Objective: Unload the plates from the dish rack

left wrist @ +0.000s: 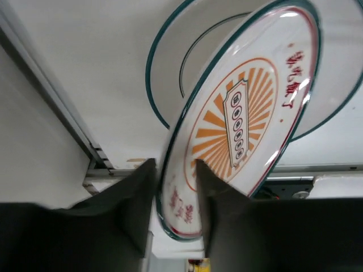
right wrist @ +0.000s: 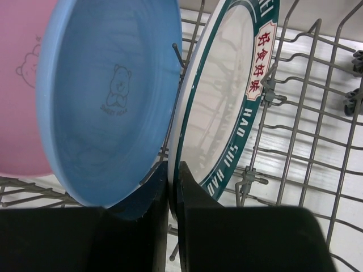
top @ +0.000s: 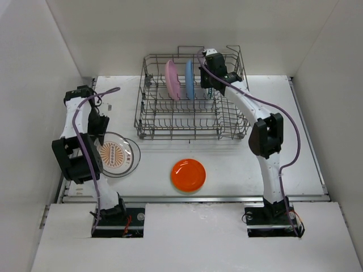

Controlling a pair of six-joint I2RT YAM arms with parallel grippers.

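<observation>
My right gripper will next lift from the dish rack's wires, then swing back and down to release over the red-patterned plate (top: 115, 154), where plates already stack.
In the dish rack (top: 193, 122) a pink plate (top: 172, 79) and a blue plate (top: 189, 79) stand upright. Beside them my right gripper (top: 207, 85) is shut on the rim of the white plate with the dark teal lettered rim (right wrist: 227, 102), which stands next to the blue plate (right wrist: 108, 96). At the left, the red-patterned plate (left wrist: 244, 113) leans tilted over a white ringed plate (left wrist: 170, 56). Its lower rim sits between the parted fingers of my left gripper (left wrist: 176, 187). An orange plate (top: 188, 174) lies flat on the table in front of the rack.
The rack's wire tines (right wrist: 306, 130) stand close on the right of the gripped plate. White walls enclose the table on three sides. The left stack (top: 116, 154) lies near the table's left edge, beside my left arm.
</observation>
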